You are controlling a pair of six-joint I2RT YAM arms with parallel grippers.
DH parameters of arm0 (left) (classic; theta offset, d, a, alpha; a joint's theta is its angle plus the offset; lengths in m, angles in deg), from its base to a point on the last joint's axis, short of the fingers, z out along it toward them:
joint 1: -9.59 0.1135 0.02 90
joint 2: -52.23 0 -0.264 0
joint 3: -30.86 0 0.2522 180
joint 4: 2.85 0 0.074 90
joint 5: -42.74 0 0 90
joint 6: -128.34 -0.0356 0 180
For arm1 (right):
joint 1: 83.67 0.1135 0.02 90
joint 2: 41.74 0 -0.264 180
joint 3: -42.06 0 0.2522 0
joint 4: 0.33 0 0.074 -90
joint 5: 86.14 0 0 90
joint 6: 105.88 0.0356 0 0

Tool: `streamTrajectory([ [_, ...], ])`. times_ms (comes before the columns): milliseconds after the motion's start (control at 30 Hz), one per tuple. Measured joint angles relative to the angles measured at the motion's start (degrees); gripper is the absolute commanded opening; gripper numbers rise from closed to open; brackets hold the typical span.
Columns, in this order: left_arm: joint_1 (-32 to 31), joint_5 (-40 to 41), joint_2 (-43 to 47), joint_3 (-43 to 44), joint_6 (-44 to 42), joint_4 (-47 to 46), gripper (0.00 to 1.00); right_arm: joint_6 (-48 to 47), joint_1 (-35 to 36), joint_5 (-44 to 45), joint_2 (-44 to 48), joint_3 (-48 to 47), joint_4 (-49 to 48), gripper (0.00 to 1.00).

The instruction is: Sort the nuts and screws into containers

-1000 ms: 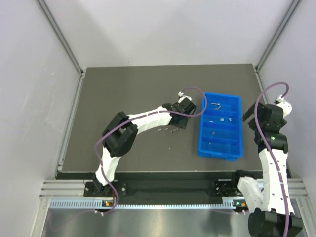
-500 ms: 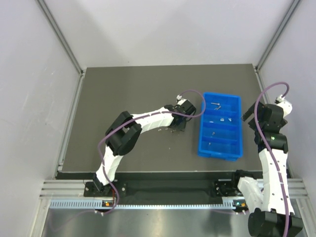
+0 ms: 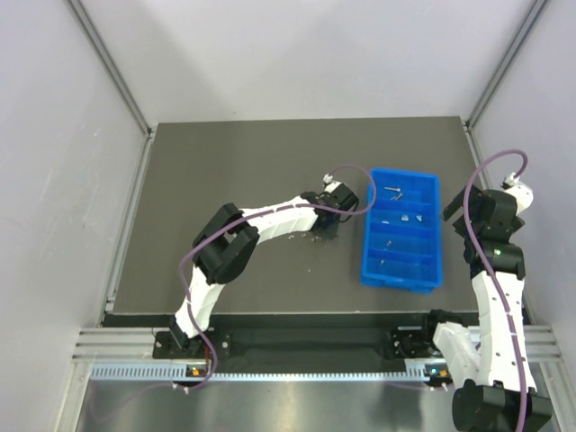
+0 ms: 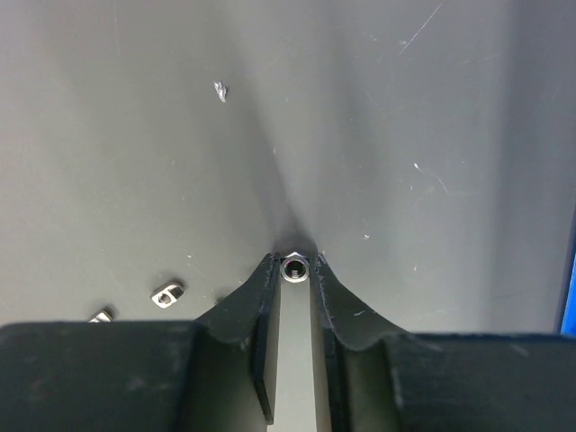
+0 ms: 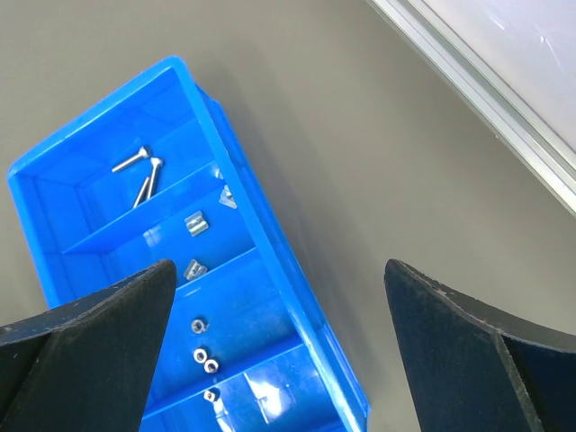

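Note:
I should lift my left gripper off the mat and carry the hex nut (image 4: 293, 269) across, above the round nuts in the tray's third section.
My left gripper (image 3: 324, 229) is down on the dark mat, left of the blue tray (image 3: 367, 245). In the left wrist view its jaws (image 4: 293, 263) are shut on a small silvery hex nut (image 4: 293, 269) at the fingertips, low over the mat. Two more loose nuts (image 4: 167, 293) lie to the left. The tray (image 5: 236, 171) holds three screws (image 5: 139, 171) in its far compartment, square nuts (image 5: 196, 223) in the second and round nuts (image 5: 205, 358) in the third. My right gripper (image 5: 279, 267) is open and empty, held high over the tray's right edge.
A tiny silvery speck (image 4: 220, 90) lies farther out on the mat. A few loose metal bits (image 3: 301, 237) lie beside my left gripper. The mat's metal frame rail (image 5: 486, 99) runs right of the tray. Grey walls enclose the table.
My left gripper has moved a little nearer and leftward, down to the loose bits on the mat. The right arm has not moved.

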Motion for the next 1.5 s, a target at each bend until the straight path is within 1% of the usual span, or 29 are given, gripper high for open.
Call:
streamTrajectory([
  [33, -0.04, 0.02, 0.0, 0.02, -0.04, 0.02, 0.16, 0.0, 0.0, 0.02, 0.0, 0.02, 0.0, 1.0],
  [200, -0.17, 0.44, -0.42, 0.61, -0.24, 0.37, 0.11, 0.0, 0.0, 0.22, 0.37, 0.13, 0.0, 1.0],
  [500, -0.26, -0.63, 0.37, 0.76, -2.12, 0.0, 0.11, 0.0, 0.0, 0.42, 0.59, 0.42, -0.07, 1.0],
  [733, -0.9, -3.61, 8.28, 1.03, -3.17, -1.42, 0.11, 0.22, 0.0, 0.44, 0.92, 0.42, -0.07, 1.0],
  [800, -1.68, -4.94, 10.82, 1.64, -3.28, -3.06, 0.11, 0.24, 0.0, 0.44, 1.36, 0.42, -0.07, 1.0],
  [900, -3.5, -6.6, 12.26, 3.34, -3.72, -6.36, 0.11, 0.26, 0.0, 0.52, 1.81, 0.42, -0.04, 1.0],
  [1100, -7.28, -10.71, 10.14, 6.29, -4.31, -11.78, 0.11, 0.22, 0.0, 0.55, 1.81, 0.39, 0.02, 1.0],
  [1267, -9.44, -11.85, 4.46, 8.76, -4.59, -14.21, 0.11, 0.22, 0.0, 0.59, 1.81, 0.39, 0.02, 1.0],
  [1333, -9.94, -11.91, 1.84, 10.16, -4.79, -14.23, 0.14, 0.17, 0.0, 0.59, 1.81, 0.39, 0.02, 1.0],
  [1400, -10.12, -11.85, 0.02, 11.15, -5.05, -14.19, 0.21, 0.13, 0.0, 0.68, 1.81, 0.39, 0.04, 1.0],
  [1433, -10.12, -11.8, -0.83, 11.72, -5.29, -14.21, 0.32, 0.11, 0.0, 0.79, 1.81, 0.39, 0.04, 1.0],
  [1467, -10.12, -11.72, -1.53, 12.2, -5.62, -14.16, 0.37, 0.09, 0.0, 0.94, 1.81, 0.37, 0.07, 1.0],
  [1500, -10.12, -11.61, -1.84, 12.48, -5.86, -14.12, 0.45, 0.09, 0.0, 1.09, 1.81, 0.35, 0.09, 1.0],
])
